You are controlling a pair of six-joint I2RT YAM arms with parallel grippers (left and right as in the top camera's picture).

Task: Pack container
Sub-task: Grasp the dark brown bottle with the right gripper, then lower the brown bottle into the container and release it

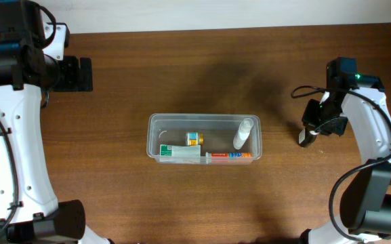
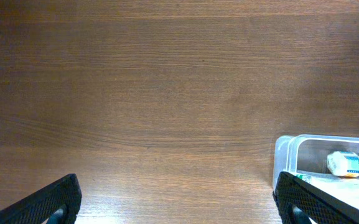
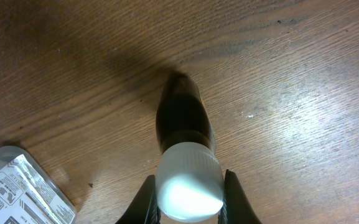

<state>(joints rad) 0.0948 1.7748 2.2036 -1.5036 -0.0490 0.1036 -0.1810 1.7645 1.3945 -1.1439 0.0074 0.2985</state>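
The empty gap [image 1: 219, 141] beside the yellow cap lies left of my right gripper in the overhead view: next I lift the dark bottle across the container's rim, lower and release it.
The clear plastic container [image 1: 153, 129] sits mid-table. It holds a small yellow-capped bottle [image 1: 194, 139], a white bottle [image 1: 244, 132], a white-and-green carton [image 1: 179, 152] and an orange tube [image 1: 230, 155]. My right gripper [image 3: 188, 199] is to the right of the container and shut on the white cap of a dark bottle [image 3: 180, 115]. The bottle also shows in the overhead view [image 1: 306, 135], with its base at or close to the wood. My left gripper [image 2: 179, 208] is open and empty over bare wood, far left of the container [image 2: 285, 152].
The table is dark wood. The left arm's body [image 1: 19, 54] is at the back left corner, and the right arm [image 1: 368, 115] runs along the right edge. A clear plastic corner with a printed label [image 3: 17, 186] shows at the lower left of the right wrist view.
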